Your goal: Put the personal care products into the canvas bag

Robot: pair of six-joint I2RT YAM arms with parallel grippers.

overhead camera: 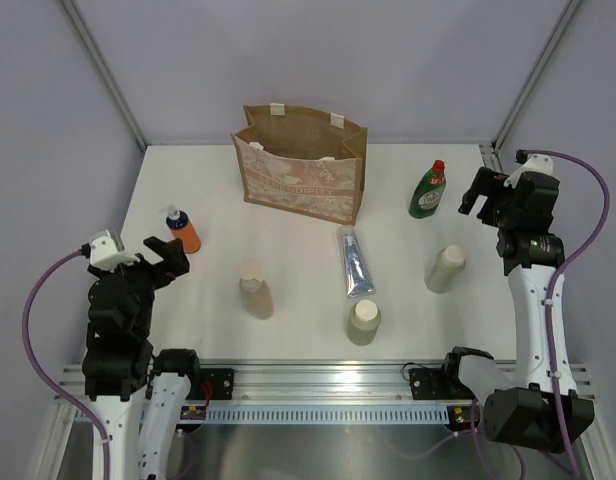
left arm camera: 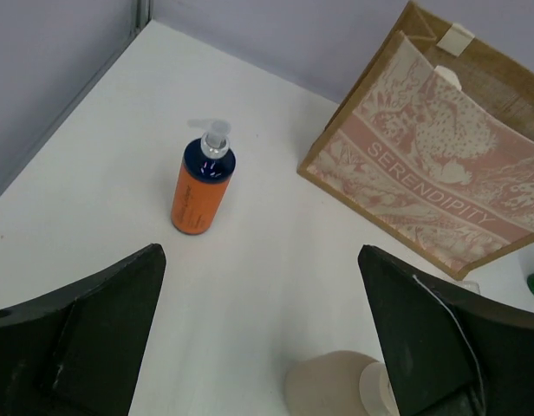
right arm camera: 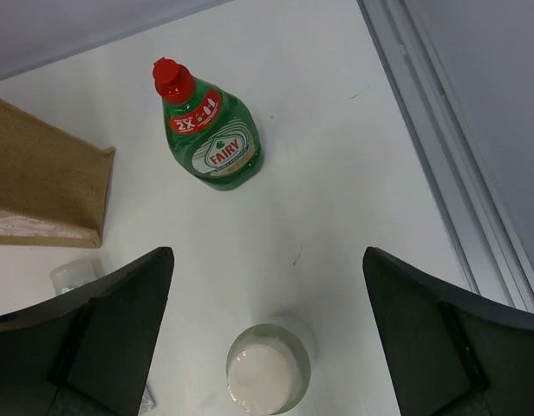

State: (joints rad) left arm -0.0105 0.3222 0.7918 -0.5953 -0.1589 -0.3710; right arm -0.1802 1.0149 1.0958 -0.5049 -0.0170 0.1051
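My left gripper needs to move outward and down to the orange pump bottle next, until its open fingers are on both sides of its dark-blue shoulder (overhead camera: pixel 178 219) (left arm camera: pixel 209 163).
The canvas bag (overhead camera: pixel 301 165) stands open at the back centre, floral front facing the arms. An orange pump bottle (overhead camera: pixel 184 232) stands just beyond my open left gripper (overhead camera: pixel 166 258). A green red-capped bottle (overhead camera: pixel 428 190) stands left of my open right gripper (overhead camera: pixel 485 198). Three beige bottles stand upright: one (overhead camera: pixel 256 290) mid-left, one (overhead camera: pixel 364 322) near centre, one (overhead camera: pixel 445 268) right. A silver-blue tube (overhead camera: pixel 355 262) lies flat between them. In the left wrist view the orange bottle (left arm camera: pixel 200 186) is ahead and the bag (left arm camera: pixel 440 165) to its right. In the right wrist view a beige bottle (right arm camera: pixel 267 374) sits below my empty jaws.
Grey walls enclose the white table; a metal corner post and rail (right arm camera: pixel 440 156) run along its right edge. The aluminium base rail (overhead camera: pixel 318 385) lies at the near edge between the arm bases. A bag corner (right arm camera: pixel 42 186) shows left of the green bottle (right arm camera: pixel 211 130).
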